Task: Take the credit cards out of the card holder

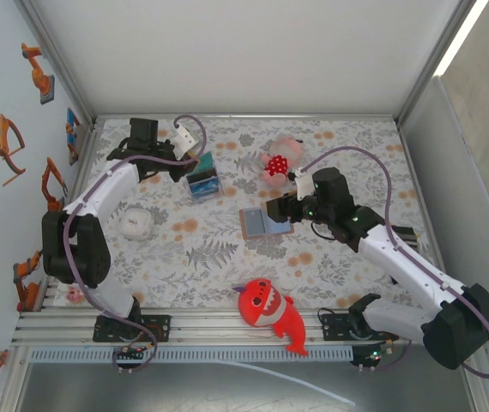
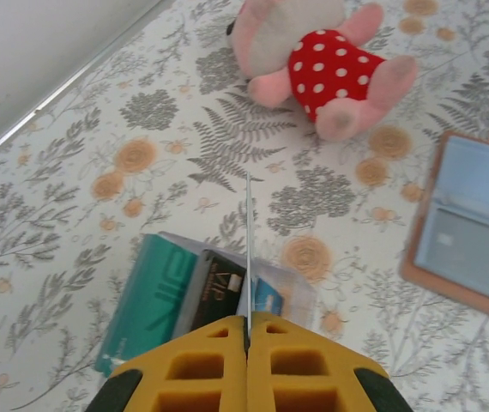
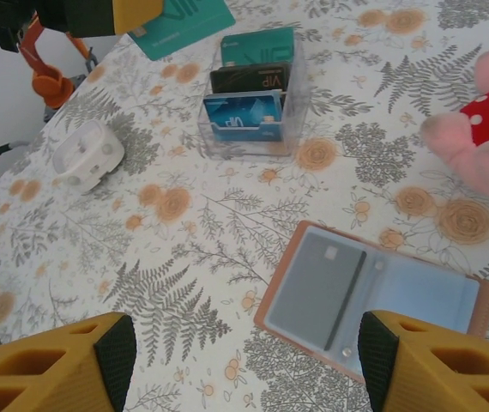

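Note:
Next, the left gripper moves down into the teal section of the clear box [image 2: 160,290] and releases the teal credit card, since matching teal cards already stand there.
The tan card holder [image 1: 264,221] lies open and flat on the floral table, blue-grey inside up [image 3: 373,296] [image 2: 476,232]. A grey card [image 3: 317,283] shows in its left pocket. My right gripper [image 3: 244,352] hangs open just above it, on its right side [image 1: 280,209], with nothing between the fingers. My left gripper [image 2: 247,322] is shut on a teal credit card [image 3: 184,19], seen edge-on [image 2: 248,249] in the left wrist view. It holds the card over a clear box [image 1: 203,182] where teal, black and blue cards stand upright [image 3: 249,94].
A pink plush in a red dotted dress [image 1: 279,159] lies behind the card holder. A red shark plush [image 1: 270,313] sits near the front rail. A white round object [image 1: 135,223] rests at the left.

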Robot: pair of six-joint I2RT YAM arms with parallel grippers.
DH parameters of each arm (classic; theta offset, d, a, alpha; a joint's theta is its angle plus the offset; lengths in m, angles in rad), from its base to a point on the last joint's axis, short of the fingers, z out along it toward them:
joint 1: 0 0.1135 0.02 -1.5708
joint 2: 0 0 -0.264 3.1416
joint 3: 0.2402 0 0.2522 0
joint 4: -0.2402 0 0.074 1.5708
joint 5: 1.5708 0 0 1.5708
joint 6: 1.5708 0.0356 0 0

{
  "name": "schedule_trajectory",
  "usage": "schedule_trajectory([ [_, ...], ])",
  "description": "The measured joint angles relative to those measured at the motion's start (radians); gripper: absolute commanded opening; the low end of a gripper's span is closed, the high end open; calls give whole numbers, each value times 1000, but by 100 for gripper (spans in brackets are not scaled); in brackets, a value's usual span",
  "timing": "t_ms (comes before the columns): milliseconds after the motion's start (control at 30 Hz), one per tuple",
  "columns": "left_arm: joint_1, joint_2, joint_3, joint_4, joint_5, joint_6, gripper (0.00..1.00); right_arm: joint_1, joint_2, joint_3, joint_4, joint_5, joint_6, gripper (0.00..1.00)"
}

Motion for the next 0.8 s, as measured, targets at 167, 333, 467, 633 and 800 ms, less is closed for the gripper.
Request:
schedule_trajectory([
  [167,37,71,31,21,18,48,0,0,12,0,2,36,19,68],
  [333,40,141,81,10,26,95,0,0,26,2,9,50,34,68],
  [467,41,182,110,3,31,119,0,0,40,10,12,61,37,68],
  [633,43,237,148,-12,30,144,0,0,51,14,12,68,37,68],
  [800,45,275,179,-22,30,163,0,0,53,25,12,70,37,68],
])
